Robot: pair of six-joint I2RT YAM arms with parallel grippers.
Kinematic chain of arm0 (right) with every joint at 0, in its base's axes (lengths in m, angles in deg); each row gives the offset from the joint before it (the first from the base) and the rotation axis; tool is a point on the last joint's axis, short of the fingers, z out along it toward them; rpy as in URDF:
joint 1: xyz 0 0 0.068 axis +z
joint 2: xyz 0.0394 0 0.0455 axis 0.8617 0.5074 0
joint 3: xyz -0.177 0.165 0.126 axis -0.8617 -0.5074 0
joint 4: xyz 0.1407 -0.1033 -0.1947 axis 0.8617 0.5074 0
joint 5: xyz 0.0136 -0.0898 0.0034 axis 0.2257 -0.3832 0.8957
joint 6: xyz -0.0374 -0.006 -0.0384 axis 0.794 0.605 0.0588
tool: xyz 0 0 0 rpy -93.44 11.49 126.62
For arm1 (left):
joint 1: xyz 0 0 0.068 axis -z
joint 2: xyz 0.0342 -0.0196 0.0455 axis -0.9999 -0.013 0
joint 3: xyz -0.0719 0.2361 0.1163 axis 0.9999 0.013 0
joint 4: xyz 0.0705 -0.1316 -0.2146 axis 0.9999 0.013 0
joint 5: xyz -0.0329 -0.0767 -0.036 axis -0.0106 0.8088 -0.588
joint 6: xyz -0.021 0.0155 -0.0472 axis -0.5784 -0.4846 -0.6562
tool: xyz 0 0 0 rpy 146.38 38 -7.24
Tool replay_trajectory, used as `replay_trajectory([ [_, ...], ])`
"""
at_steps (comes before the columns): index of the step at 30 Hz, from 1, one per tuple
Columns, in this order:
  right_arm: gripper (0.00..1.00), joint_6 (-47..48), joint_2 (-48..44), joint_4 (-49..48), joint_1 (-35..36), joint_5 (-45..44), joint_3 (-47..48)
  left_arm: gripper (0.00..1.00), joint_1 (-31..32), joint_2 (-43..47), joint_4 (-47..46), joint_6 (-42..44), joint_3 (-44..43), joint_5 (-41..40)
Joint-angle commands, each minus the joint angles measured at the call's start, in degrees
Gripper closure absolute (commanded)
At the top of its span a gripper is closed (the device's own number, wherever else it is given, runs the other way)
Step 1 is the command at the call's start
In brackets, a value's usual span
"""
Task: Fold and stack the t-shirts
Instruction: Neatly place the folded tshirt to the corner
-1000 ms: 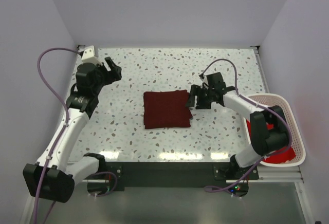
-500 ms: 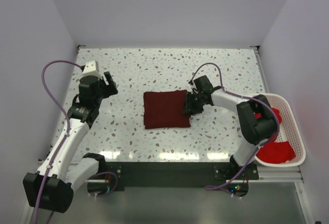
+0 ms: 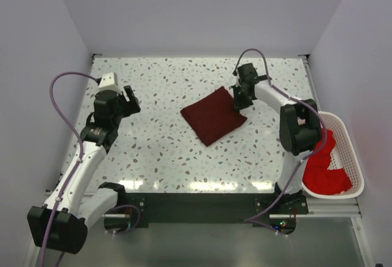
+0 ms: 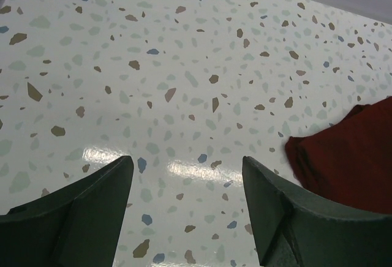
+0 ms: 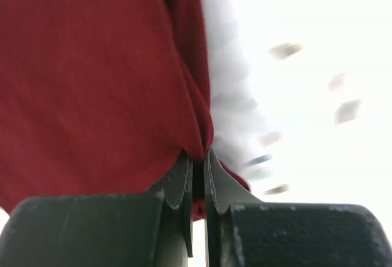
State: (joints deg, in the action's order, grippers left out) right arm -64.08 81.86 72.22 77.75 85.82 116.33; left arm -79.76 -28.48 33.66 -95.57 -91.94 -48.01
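Note:
The folded maroon t-shirt is in the middle of the table, so my right gripper will next drag the maroon t-shirt (image 3: 212,115) outward into the far corner of the table on the basket's side and let it go.
A folded dark maroon t-shirt (image 3: 212,115) lies turned like a diamond in the middle of the table. My right gripper (image 3: 239,101) is shut on its right edge; in the right wrist view the maroon cloth (image 5: 104,71) is pinched between the two fingers (image 5: 197,164). Brighter red t-shirts (image 3: 326,166) are heaped in the white basket (image 3: 347,133) at the right. My left gripper (image 3: 130,97) hovers open over bare table at the left, nothing between its fingers (image 4: 187,203); the maroon t-shirt's corner (image 4: 349,157) shows at the right of that view.
The white mesh basket stands off the table's right edge beside the right arm's base. Speckled tabletop (image 3: 165,83) is bounded by white walls behind and at both sides. A purple cable loops from each arm.
My right gripper closed on the maroon t-shirt's right edge and pulled it back and to the right, turning the folded shirt from square to diagonal. The left arm moved a little down and to the side.

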Motion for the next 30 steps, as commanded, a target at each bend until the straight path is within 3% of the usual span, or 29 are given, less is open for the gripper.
replay_trajectory([
  [1,1.0,7.47,2.91,4.23,-6.01,-11.75,10.04,0.24,0.0,0.3,-0.72,0.6,0.03,0.1],
  [3,1.0,11.43,6.6,4.5,-8.21,-18.6,15.83,0.24,0.0,-0.14,-0.72,0.6,0.12,-0.07],
  [12,1.0,24.88,19.26,-5.16,-16.91,-30.56,29.29,0.24,0.0,-4.53,0.51,0.42,-0.67,-0.6],
  [21,1.0,27.0,24.72,-13.95,-26.05,-36.81,31.06,0.25,0.0,-10.78,1.83,0.69,-2.25,0.8],
  [30,1.0,31.13,28.24,-18.96,-28.17,-42.7,33.97,0.25,0.0,-13.42,2.27,0.69,-2.69,1.77],
])
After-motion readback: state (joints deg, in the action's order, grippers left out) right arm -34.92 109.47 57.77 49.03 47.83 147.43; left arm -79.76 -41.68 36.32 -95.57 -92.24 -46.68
